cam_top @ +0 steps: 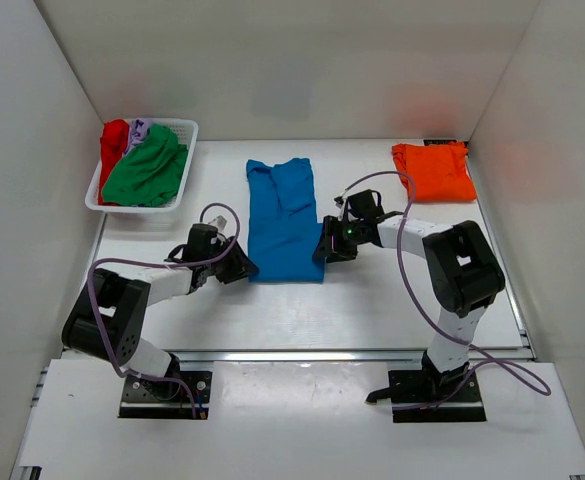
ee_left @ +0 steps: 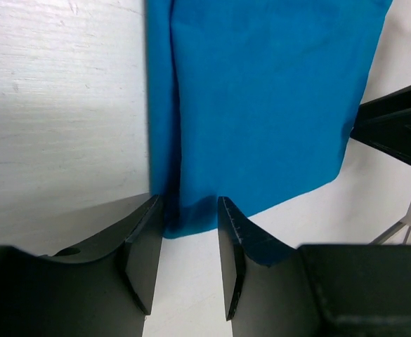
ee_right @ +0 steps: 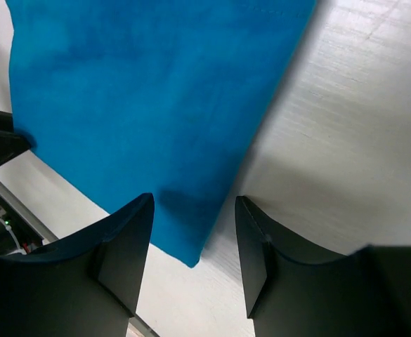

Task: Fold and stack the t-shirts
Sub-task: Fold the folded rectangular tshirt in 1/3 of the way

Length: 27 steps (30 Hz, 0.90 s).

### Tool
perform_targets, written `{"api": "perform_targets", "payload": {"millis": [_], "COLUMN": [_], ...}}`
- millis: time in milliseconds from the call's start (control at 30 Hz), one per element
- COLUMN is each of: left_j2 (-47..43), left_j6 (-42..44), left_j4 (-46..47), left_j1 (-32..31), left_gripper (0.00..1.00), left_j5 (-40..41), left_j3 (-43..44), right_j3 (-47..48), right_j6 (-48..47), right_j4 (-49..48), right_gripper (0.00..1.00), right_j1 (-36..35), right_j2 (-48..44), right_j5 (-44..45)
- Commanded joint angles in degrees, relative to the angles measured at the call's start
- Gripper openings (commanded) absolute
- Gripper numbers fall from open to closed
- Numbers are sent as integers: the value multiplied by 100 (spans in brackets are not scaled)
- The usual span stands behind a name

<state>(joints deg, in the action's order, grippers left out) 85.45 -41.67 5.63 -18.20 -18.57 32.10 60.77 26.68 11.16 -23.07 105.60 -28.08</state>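
Note:
The left gripper should lower slightly next and then close on the blue t-shirt's near corner [cam_top: 254,276] [ee_left: 187,219].
A blue t-shirt [cam_top: 284,222] lies on the table, folded lengthwise into a long strip. My left gripper [cam_top: 240,264] is open at its near left corner [ee_left: 184,221], the corner between the fingers. My right gripper [cam_top: 329,247] is open at its near right corner [ee_right: 191,239]. A folded orange t-shirt [cam_top: 433,171] lies at the back right. A green t-shirt [cam_top: 148,168], a red one [cam_top: 113,142] and a pale lilac one [cam_top: 138,130] are heaped in the white basket [cam_top: 186,152] at the back left.
White walls close in the table on the left, back and right. The right arm's purple cable [cam_top: 404,230] loops above the table beside the blue shirt. The left arm's cable [cam_top: 217,210] arches over its wrist.

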Motion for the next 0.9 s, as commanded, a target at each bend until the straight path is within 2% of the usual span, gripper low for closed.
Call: {"api": "perform_targets", "payload": {"millis": [0, 167, 267, 367, 433, 467, 500, 600, 767, 867], "left_j2": [-133, -73, 85, 252, 332, 367, 376, 280, -361, -775], "left_j6": [80, 54, 71, 115, 72, 63, 71, 159, 475, 616], "left_j4": [-79, -53, -18, 17, 79, 114, 97, -43, -563, -1002], "left_j1": [-105, -158, -263, -325, -342, -299, -255, -290, -334, -325], "left_gripper": [47, 48, 45, 32, 11, 6, 0, 0, 0, 0], "left_j5": [204, 257, 345, 450, 381, 406, 407, 345, 415, 512], "left_j3": [51, -28, 33, 60, 25, 16, -28, -151, -282, -441], "right_j3": [84, -100, -320, -522, -645, -654, -620, -584, -970, -1365], "right_j6": [-225, -49, 136, 294, 329, 312, 234, 75, -48, -4], "right_j4": [378, 536, 449, 344, 177, 194, 168, 377, 598, 589], "right_gripper": [47, 48, 49, 48, 48, 43, 30, 6, 4, 14], "right_j1": [-66, -381, -566, -690, -690, -655, -620, -567, -655, -716], "right_j2": [31, -110, -171, -216, -216, -198, -198, -154, -548, -795], "right_j5": [363, 479, 504, 566, 522, 540, 566, 610, 531, 409]}}
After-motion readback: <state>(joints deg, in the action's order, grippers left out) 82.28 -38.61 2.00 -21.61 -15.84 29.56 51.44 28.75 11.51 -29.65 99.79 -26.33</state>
